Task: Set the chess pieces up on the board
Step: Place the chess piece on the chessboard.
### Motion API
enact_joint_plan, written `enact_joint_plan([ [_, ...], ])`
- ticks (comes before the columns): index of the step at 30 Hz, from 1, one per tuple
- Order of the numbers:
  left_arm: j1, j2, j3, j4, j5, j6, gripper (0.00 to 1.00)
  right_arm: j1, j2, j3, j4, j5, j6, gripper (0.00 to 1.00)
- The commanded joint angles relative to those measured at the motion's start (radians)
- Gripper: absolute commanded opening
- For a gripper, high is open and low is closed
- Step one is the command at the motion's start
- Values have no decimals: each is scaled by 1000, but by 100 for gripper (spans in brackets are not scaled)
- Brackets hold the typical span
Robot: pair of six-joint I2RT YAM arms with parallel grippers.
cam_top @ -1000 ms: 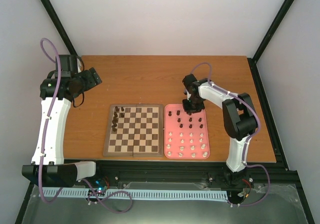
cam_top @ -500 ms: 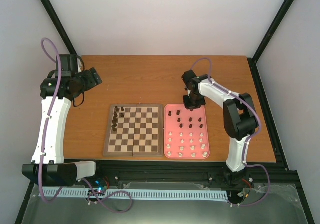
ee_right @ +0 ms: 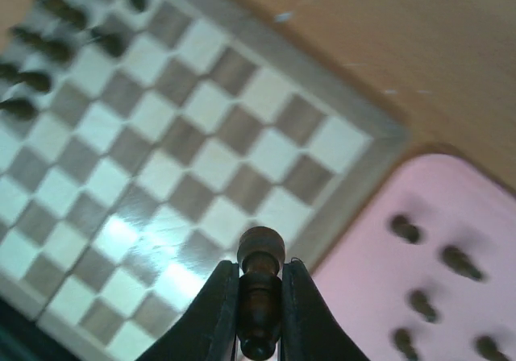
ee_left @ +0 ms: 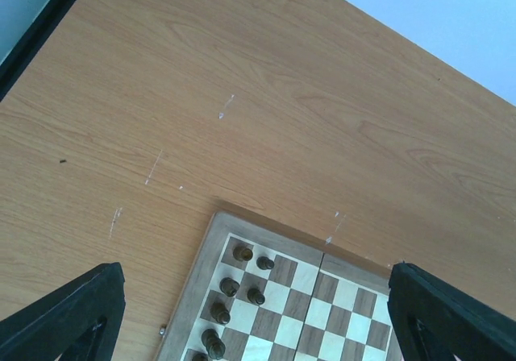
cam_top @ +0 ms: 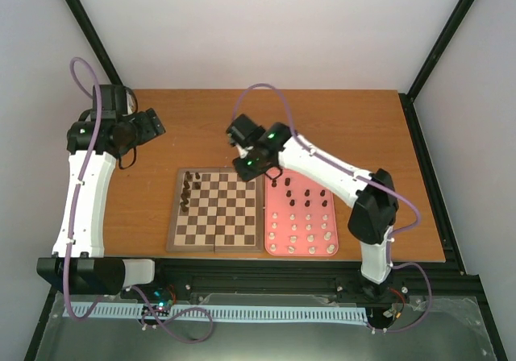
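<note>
I will next swing my right gripper across, back and down to the dark row's next empty square (cam_top: 182, 221), below it and to its left in the top view.
The board (cam_top: 174, 226) lies at the table's front edge, left of the middle, and several dark brown chess pieces (cam_top: 188, 188) stand along its left side. My right gripper (cam_top: 247, 166) hovers over the board's far right corner, shut on one dark brown chess piece (ee_right: 260, 292), whose base sticks out past the fingertips. Below that gripper (ee_right: 260, 269) in the right wrist view are the board (ee_right: 201, 135) and the pink tray (ee_right: 451, 216). My left gripper (cam_top: 153, 125) hangs open, high over the bare table beyond the board's far left corner. Its wrist view shows the board's corner (ee_left: 211, 240) and its dark pieces (ee_left: 242, 280).
The pink tray (cam_top: 300, 253) lies right of the board. It holds several dark pieces (cam_top: 306, 196) at its far end and rows of cream-white pieces (cam_top: 306, 232) nearer me. Black frame rails run along the table's sides.
My right gripper closed on a dark piece at the tray's far end and swung left with it to the board's far right corner. The left arm stayed put.
</note>
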Motion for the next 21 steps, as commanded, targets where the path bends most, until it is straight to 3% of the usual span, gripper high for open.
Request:
enact_joint_plan([
  [1, -5, -6, 59, -18, -27, 18, 100, 113, 55, 32, -5, -37, 29, 3],
  [9, -6, -31, 43, 15, 5, 1, 100, 266, 156, 129, 1, -73, 46, 3],
  [21, -6, -31, 22, 40, 0, 47, 100, 323, 477, 543, -110, -125, 47, 3],
])
